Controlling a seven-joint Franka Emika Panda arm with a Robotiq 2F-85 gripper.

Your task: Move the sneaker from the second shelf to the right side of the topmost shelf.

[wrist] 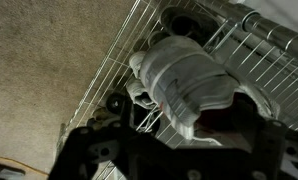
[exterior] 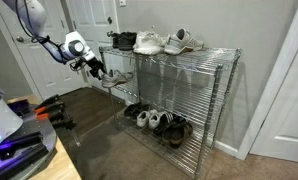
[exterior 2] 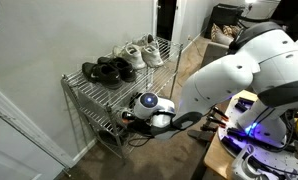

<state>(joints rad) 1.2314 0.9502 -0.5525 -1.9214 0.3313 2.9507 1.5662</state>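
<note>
I need to lower and turn my gripper until its fingers straddle the sneaker's heel rim, because the sneaker's heel opening faces my gripper and leaves that rim free to pinch.
The light grey-white sneaker lies at the end of the second shelf of the chrome wire rack. In the wrist view it fills the middle of the picture, on the wire grid, with its heel opening towards me. My gripper is at that end of the shelf, open and still a little short of the sneaker. It also shows in an exterior view. In the wrist view the dark jaws sit at the shoe's heel, open and not yet gripping it. The topmost shelf has a bare stretch at its far end.
On the topmost shelf stand black shoes and bulkier white sneakers, with another pale pair beside them. Several shoes sit on the lowest tier. A white door stands behind the arm, and carpet floor lies in front.
</note>
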